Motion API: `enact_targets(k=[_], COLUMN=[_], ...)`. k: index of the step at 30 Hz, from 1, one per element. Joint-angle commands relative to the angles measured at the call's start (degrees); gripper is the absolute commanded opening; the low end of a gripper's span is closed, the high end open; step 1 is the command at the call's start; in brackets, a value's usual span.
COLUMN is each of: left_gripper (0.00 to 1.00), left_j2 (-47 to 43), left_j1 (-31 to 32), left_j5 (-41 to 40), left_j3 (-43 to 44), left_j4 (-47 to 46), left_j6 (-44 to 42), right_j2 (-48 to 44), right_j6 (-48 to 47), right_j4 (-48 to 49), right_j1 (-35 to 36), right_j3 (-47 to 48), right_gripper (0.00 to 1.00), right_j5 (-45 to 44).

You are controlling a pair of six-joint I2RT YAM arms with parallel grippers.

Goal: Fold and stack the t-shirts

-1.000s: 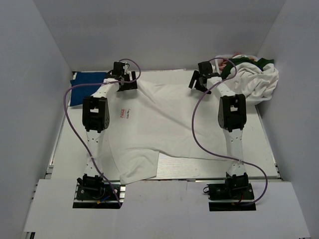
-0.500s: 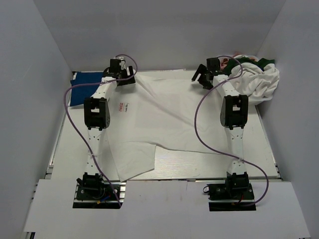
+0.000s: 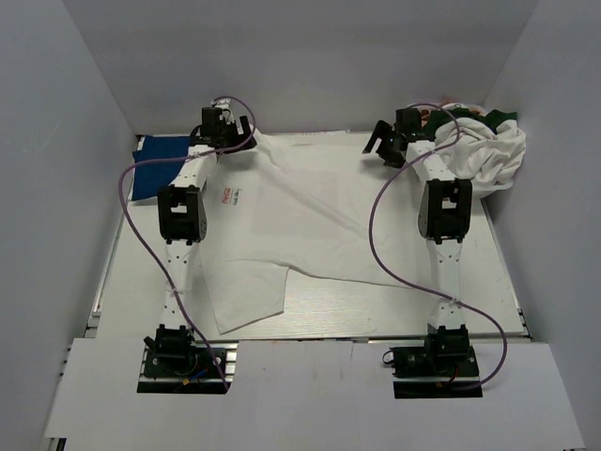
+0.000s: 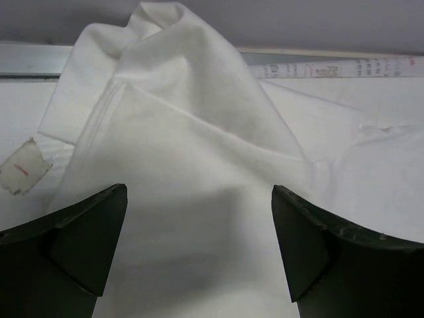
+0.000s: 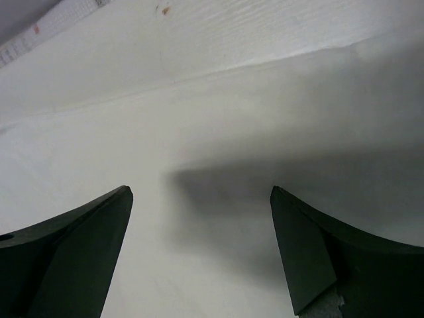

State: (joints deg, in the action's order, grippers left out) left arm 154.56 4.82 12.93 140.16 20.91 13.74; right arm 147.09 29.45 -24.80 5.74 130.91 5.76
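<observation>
This sleeve sticks out beyond the shirt's near edge. I will pull my left gripper back toward my base and lower it onto the sleeve's near corner.
A large white t-shirt lies spread on the table with a small red print near its left side. My left gripper is open at the shirt's far left corner. In the left wrist view its jaws stand wide over a bunched fold of white cloth, holding nothing. My right gripper is open above the shirt's far right corner. In the right wrist view only flat white cloth and a shadow lie below it. A blue t-shirt lies folded at the far left.
A heap of t-shirts, mostly white with dark green and pink showing, sits at the far right corner. White walls close in the table on three sides. A measuring tape strip runs along the far edge.
Both arms have reached farther toward the back wall. The white shirt has slid away from me, its near hem moving up the table. Both grippers have opened, letting go of the shirt.
</observation>
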Motion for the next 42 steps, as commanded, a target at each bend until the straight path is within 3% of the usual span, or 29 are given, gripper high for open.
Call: enact_targets(k=[1,4,5,7,8,10,11,12,14,16,21,24,28,36,40,42], left_gripper=[1.00,1.00,1.00,1.00,1.00,1.00,1.00,1.00,1.00,1.00,1.00,1.00,0.98,0.91,0.79,0.60], left_j2=[-14.96,-29.10,-32.71,-39.74,-47.43,-55.64,-59.60,-67.04,-73.41,-82.26,-97.85,-104.44,-102.80,-96.39,-91.30,-90.66], left_j1=[-0.34,0.80,1.33,1.33,1.33,1.94,2.47,2.48,3.79,4.32,4.85,4.85,5.38,7.92,9.77,10.30], left_j5=[3.07,0.97,-2.17,-3.26,-2.74,-0.47,0.60,1.22,-1.23,-2.64,-6.76,-6.25,-2.22,-0.72,-0.01,-1.05], left_j3=[-1.72,-12.77,-20.11,-28.14,-38.36,-50.45,-61.91,-66.98,-77.60,-85.61,-93.21,-99.18,-108.49,-112.63,-115.54,-115.55], left_j4=[1.23,7.29,9.39,14.83,15.47,12.44,11.19,9.69,11.78,13.80,31.97,39.90,39.91,35.97,28.08,26.21], left_j6=[1.47,4.45,7.15,10.33,13.83,17.45,18.86,20.61,23.78,26.41,29.76,32.57,33.20,33.90,35.74,36.27], right_j2=[-12.77,-28.03,-30.61,-40.89,-43.18,-51.79,-53.90,-57.84,-64.44,-68.22,-77.99,-84.23,-90.22,-91.72,-91.71,-91.45], right_j6=[-9.66,-10.55,-10.38,-8.72,-7.93,-4.42,-3.62,-2.39,-1.77,-1.41,2.71,7.10,10.36,13.09,13.17,12.56], right_j4=[1.24,3.52,4.92,7.92,8.62,9.15,10.63,11.95,13.80,13.55,9.59,6.88,4.58,-0.33,-0.86,-1.56], right_j1=[1.46,3.93,5.06,6.65,7.35,7.71,8.32,8.41,8.59,8.77,10.78,10.87,10.52,10.43,10.35,10.26], right_j3=[-3.10,-16.62,-27.18,-34.20,-40.67,-52.89,-56.08,-63.77,-68.23,-73.40,-82.03,-86.78,-91.70,-94.87,-95.76,-96.19], right_gripper=[0.91,0.91,0.91,0.91,0.91,0.91,0.91,0.91,0.91,0.91,0.91,0.91,0.91,0.91,0.91,0.91], right_j5=[-3.46,-5.32,-10.02,-12.60,-14.35,-16.74,-17.27,-17.45,-17.36,-17.10,-16.04,-21.99,-25.26,-28.43,-28.53,-27.30])
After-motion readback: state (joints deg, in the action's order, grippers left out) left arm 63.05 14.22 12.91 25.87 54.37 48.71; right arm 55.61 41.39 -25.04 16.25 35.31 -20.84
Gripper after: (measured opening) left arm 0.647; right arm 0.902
